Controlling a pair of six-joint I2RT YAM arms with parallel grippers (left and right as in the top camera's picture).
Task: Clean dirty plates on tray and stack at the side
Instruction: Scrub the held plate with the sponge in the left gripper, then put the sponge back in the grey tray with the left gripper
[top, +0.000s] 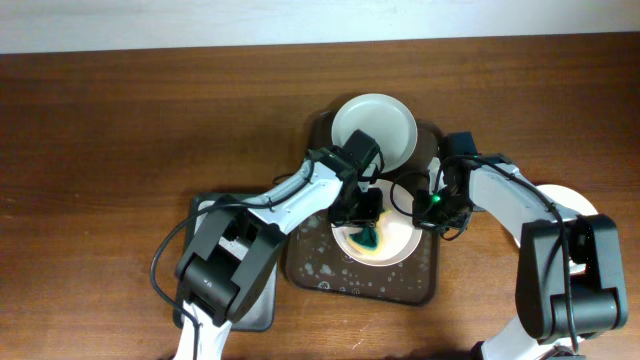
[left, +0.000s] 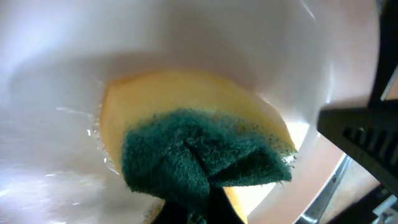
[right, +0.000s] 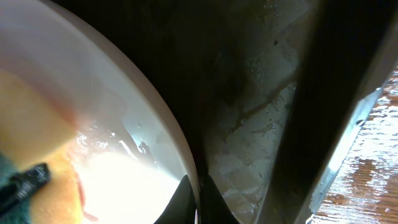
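Note:
The grey metal tray is to my left gripper's left in the overhead view. I need to lift that gripper across to it next and lower the sponge to clear the plate.
The dark brown tray (top: 330, 275) holds two white plates. One plate (top: 373, 130) lies at its far end. My left gripper (top: 365, 222) is shut on a yellow sponge with a green scouring pad (top: 367, 240) and presses it into the nearer plate (top: 400, 245). The left wrist view shows the sponge (left: 199, 149) on the wet plate (left: 186, 43), with the jaws (left: 199, 214) mostly hidden. My right gripper (top: 432, 208) is shut on that plate's right rim, and its fingertips (right: 198, 199) pinch the rim (right: 155, 118). A third plate (top: 575, 200) lies on the table at the right, partly under the right arm.
A smaller grey metal tray (top: 205, 212) sits at the left under the left arm. The brown tray's bare wet floor (right: 261, 143) shows beside the held rim. The wooden table (top: 120, 130) lies all round.

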